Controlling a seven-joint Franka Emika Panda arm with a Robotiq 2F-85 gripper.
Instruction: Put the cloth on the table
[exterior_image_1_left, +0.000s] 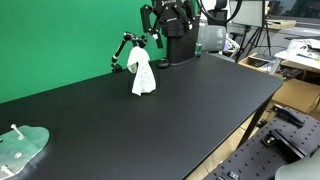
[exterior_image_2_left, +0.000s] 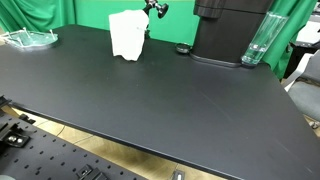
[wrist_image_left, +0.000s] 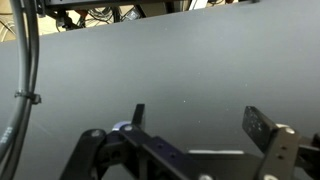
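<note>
Part of the white cloth stands up clear of the table, so my gripper will next move toward the cloth and go down with open fingers onto its raised top.
A white cloth stands bunched at the far side of the black table, below a small black jointed holder. It also shows in an exterior view, with the holder above it. I cannot tell whether the cloth hangs from the holder or rests on the table. My gripper is open and empty in the wrist view, with only bare black table between its fingers. In an exterior view the arm is up at the back by a black appliance, to the right of the cloth and apart from it.
A clear plastic piece lies at one table corner and also shows in an exterior view. A clear container stands beside a black appliance. A green backdrop runs behind the table. Equipment crowds the floor beyond the table edge.
</note>
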